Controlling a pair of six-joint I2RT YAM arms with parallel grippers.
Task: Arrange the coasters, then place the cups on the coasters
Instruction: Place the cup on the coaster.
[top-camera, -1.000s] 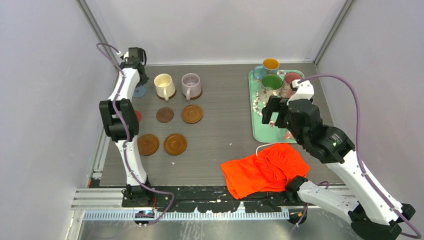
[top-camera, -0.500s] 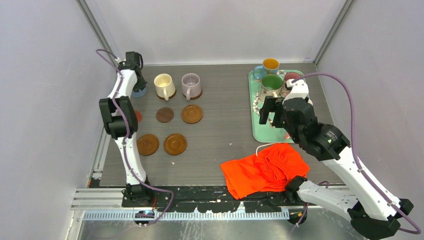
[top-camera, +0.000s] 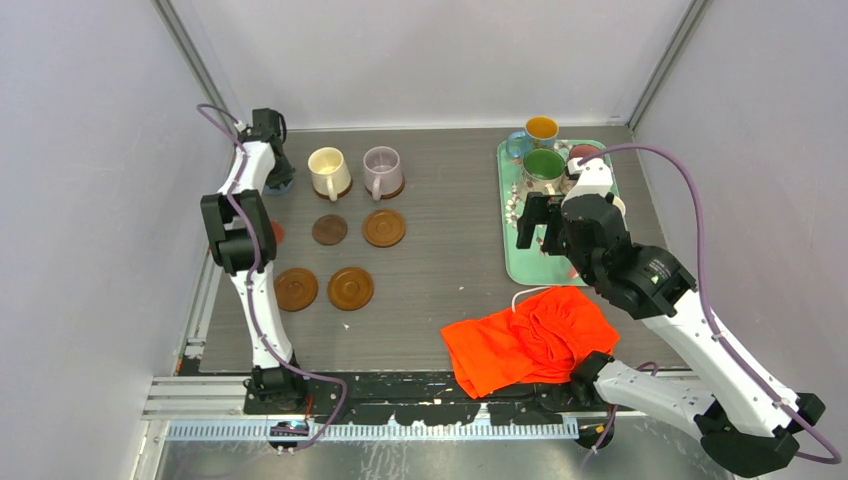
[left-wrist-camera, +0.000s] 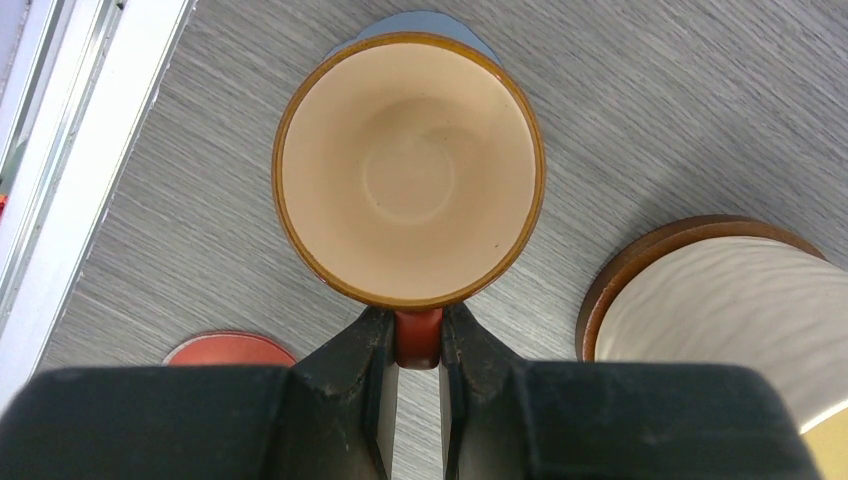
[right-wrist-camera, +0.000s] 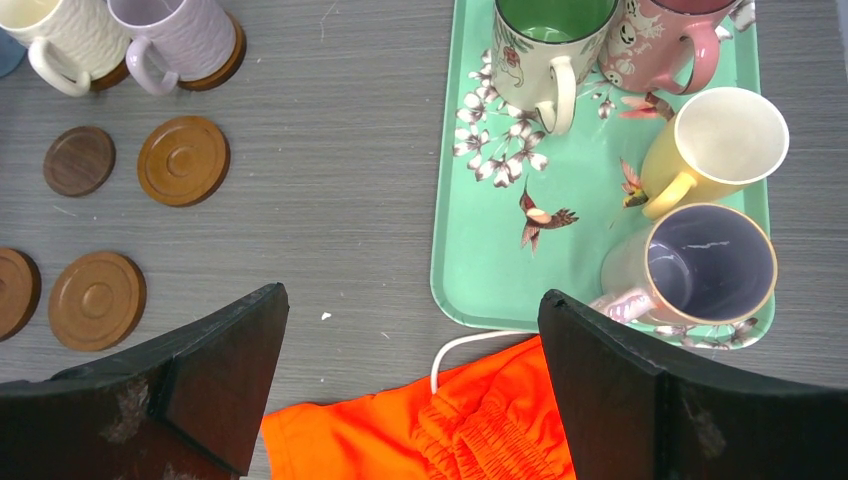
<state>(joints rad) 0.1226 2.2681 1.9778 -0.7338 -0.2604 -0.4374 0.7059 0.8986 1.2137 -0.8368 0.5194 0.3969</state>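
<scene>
Next, my left gripper moves down until the cup stands on the coaster, since the blue coaster (top-camera: 282, 188) (left-wrist-camera: 425, 20) lies below my left gripper. Then it lets go of the cup's red handle.
My left gripper (left-wrist-camera: 418, 325) is shut on the red handle of a brown-rimmed cup (left-wrist-camera: 410, 170), which sits over the blue coaster (left-wrist-camera: 425, 20); in the top view this is at the far left (top-camera: 275, 178). A cream cup (top-camera: 328, 170) and a lilac cup (top-camera: 382, 168) stand on brown coasters. Several bare brown coasters (top-camera: 384, 227) (top-camera: 329, 229) (top-camera: 350, 288) lie below them. A red-orange coaster (left-wrist-camera: 228, 348) lies near the left edge. My right gripper (right-wrist-camera: 410, 300) hangs open above the table beside the tray (right-wrist-camera: 500, 270), holding nothing. On the tray are a green-inside cup (right-wrist-camera: 550, 40) and a pink cup (right-wrist-camera: 670, 40).
The teal floral tray also carries a yellow cup (right-wrist-camera: 715, 140), a cup with a purple inside (right-wrist-camera: 710, 262) and a blue cup with an orange inside (top-camera: 540, 130). An orange cloth (top-camera: 530, 340) lies at the front right. The left wall and a metal rail run close to my left arm.
My left gripper has shifted slightly nearer, covering the blue coaster, still shut on the cup. My right arm has moved a little left and farther back beside the tray, jaws still wide.
</scene>
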